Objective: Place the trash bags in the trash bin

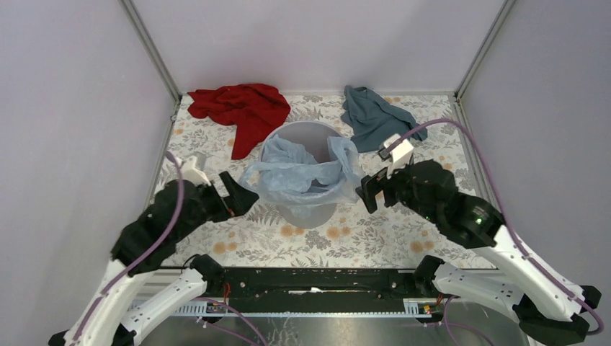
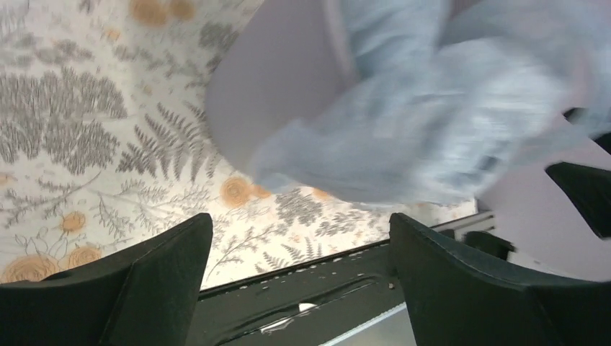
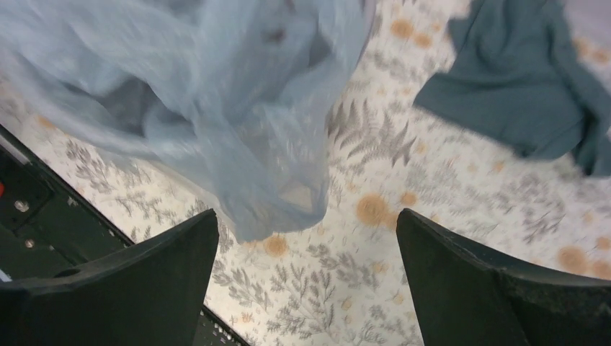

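I will raise my left gripper and bring it outward over the bin's rim onto the slumped edge (image 1: pixel 284 148) (image 2: pixel 393 21) of the bag, because the bin's far rim is bare.
The grey trash bin (image 1: pixel 311 132) stands mid-table, and the pale blue trash bag (image 1: pixel 299 176) lies in its mouth and droops over the near, left and right rim. My left gripper (image 1: pixel 235 194) is open just left of the bin, nothing between its fingers; its wrist view shows the bin wall (image 2: pixel 281 79) with the bag (image 2: pixel 403 144) hanging over it. At the bin's right my right gripper (image 1: pixel 369 191) is open too, and the bag's drooping edge (image 3: pixel 238 137) hangs ahead of its empty fingers.
A red cloth (image 1: pixel 241 108) lies at the back left of the floral table cover (image 1: pixel 360 234). A teal-blue cloth (image 1: pixel 375 115) lies at the back right, also in the right wrist view (image 3: pixel 519 79). The arms' black base bar (image 1: pixel 310 281) runs along the near edge.
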Controlling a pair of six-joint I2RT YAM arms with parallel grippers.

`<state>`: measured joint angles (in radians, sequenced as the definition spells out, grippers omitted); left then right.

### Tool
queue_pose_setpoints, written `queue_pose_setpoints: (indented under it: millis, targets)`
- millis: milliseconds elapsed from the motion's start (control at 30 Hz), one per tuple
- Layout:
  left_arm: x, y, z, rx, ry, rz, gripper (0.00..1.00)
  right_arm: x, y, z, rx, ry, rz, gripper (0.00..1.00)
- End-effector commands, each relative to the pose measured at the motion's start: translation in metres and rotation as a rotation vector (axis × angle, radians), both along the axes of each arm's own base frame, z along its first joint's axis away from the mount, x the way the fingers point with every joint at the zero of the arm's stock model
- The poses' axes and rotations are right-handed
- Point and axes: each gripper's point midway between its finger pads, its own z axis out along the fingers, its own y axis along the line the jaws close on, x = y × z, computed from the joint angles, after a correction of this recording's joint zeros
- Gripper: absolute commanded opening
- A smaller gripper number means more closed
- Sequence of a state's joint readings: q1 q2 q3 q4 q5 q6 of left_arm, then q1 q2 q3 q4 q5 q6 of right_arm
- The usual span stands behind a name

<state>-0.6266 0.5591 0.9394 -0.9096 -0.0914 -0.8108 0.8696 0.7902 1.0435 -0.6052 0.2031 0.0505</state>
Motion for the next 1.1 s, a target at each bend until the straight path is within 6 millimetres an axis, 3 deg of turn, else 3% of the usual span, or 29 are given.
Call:
queue_pose_setpoints:
  millis: [0,67,167,233,333,500,600,767,833,900,1033,1067]
  targets:
    - [-0.015,0.010,0.071,0.041,-0.165,-0.102,0.98,0.004,-0.007,0.059,-0.029,-0.111,0.024,1.00]
    - [-0.003,0.015,0.098,0.091,-0.234,-0.084,0.99,0.010,0.007,0.082,-0.006,-0.127,0.054,1.00]
    - [0.022,0.001,0.120,0.179,-0.286,-0.138,0.99,0.023,0.032,0.094,-0.002,-0.118,0.091,1.00]
    - [0.038,-0.019,0.121,0.225,-0.297,-0.224,0.98,0.037,0.047,0.095,-0.010,-0.103,0.087,1.00]
    - [0.047,-0.046,0.120,0.216,-0.345,-0.345,0.99,0.054,0.067,0.090,-0.044,-0.117,0.109,1.00]
    - [0.056,-0.062,0.117,0.229,-0.363,-0.420,0.97,0.079,0.075,0.084,-0.095,-0.090,0.023,0.93]
    - [0.064,-0.063,0.112,0.234,-0.336,-0.390,0.83,0.088,0.066,0.081,-0.107,-0.110,-0.054,0.80]
    - [0.089,-0.030,0.109,0.290,-0.320,-0.130,0.40,0.094,0.053,0.084,-0.066,-0.176,-0.134,0.69]
    - [0.091,-0.029,0.110,0.279,-0.329,-0.111,0.29,0.094,0.053,0.087,-0.054,-0.185,-0.139,0.61]
    - [0.093,-0.030,0.113,0.266,-0.338,-0.102,0.18,0.096,0.054,0.087,-0.060,-0.191,-0.139,0.48]
    - [0.106,-0.022,0.111,0.273,-0.342,-0.008,0.05,0.108,0.056,0.078,-0.075,-0.195,-0.175,0.02]
    - [0.111,-0.020,0.110,0.279,-0.341,0.019,0.03,0.112,0.058,0.074,-0.068,-0.189,-0.177,0.00]
